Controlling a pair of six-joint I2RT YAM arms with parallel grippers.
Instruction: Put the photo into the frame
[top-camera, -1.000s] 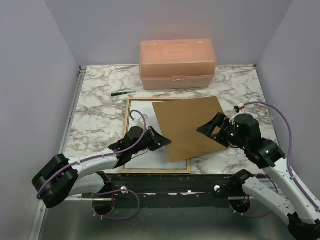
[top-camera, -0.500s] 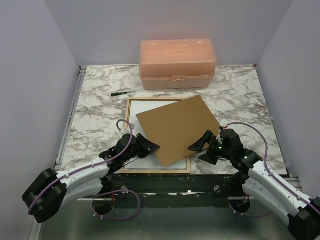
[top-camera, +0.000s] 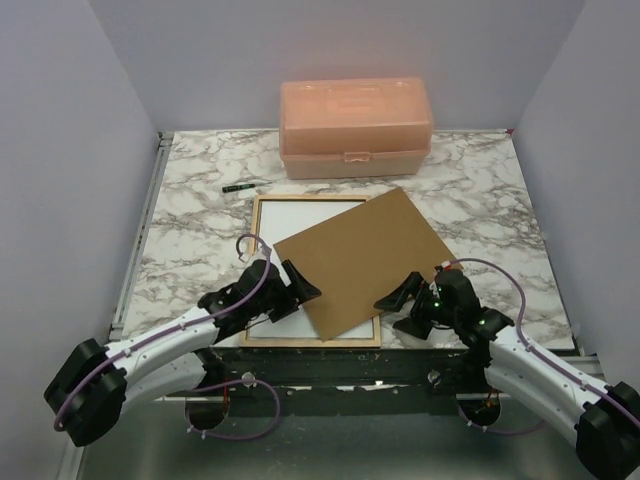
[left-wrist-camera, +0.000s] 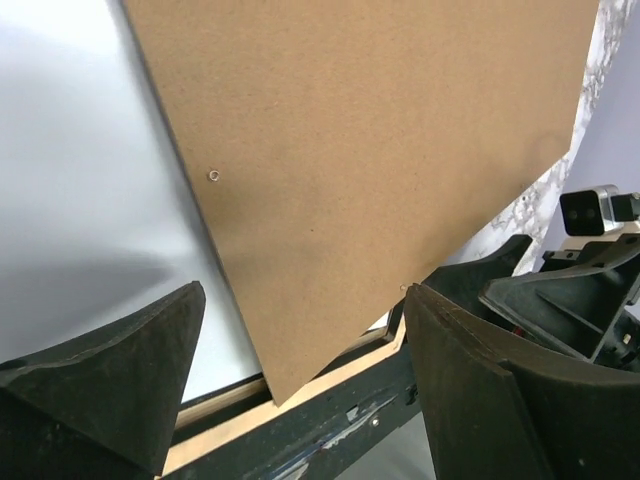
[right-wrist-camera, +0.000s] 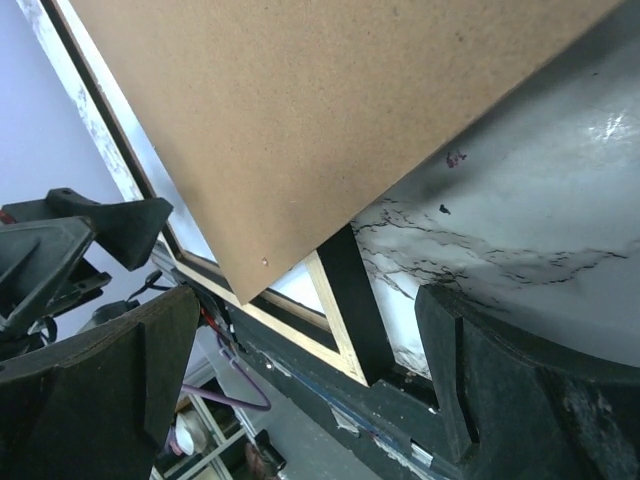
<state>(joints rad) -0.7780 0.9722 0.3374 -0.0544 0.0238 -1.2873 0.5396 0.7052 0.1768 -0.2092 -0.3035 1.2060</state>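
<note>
My right gripper turns its open fingers and slides outward around the panel's near edge (right-wrist-camera: 400, 180) next, since that edge lies outward of my gripper and stands clear of the tabletop.
The frame (top-camera: 300, 342) lies back up on the marble table, its light wood rim showing. Inside it a white sheet, the photo (top-camera: 300, 215), shows its plain side. A brown backing panel (top-camera: 360, 255) lies askew over the frame's right half, one corner over the near rim. My left gripper (top-camera: 288, 290) stands open at the panel's near left edge and holds nothing. In the left wrist view the panel (left-wrist-camera: 380, 150) covers the photo (left-wrist-camera: 90, 180) ahead of the open left gripper (left-wrist-camera: 300, 380). My right gripper (top-camera: 400, 305) stands open by the frame's near right corner (right-wrist-camera: 335, 310), empty in its own view (right-wrist-camera: 310, 390).
An orange plastic box (top-camera: 355, 128) stands at the back of the table. A small dark screwdriver (top-camera: 238, 187) lies left of it. Grey walls close in on both sides. A black bar (top-camera: 330, 360) runs along the near edge just below the frame.
My left gripper has opened and let go of the backing panel. The panel has slid left and turned, settling askew on the frame. The right arm has drawn back toward the near edge.
</note>
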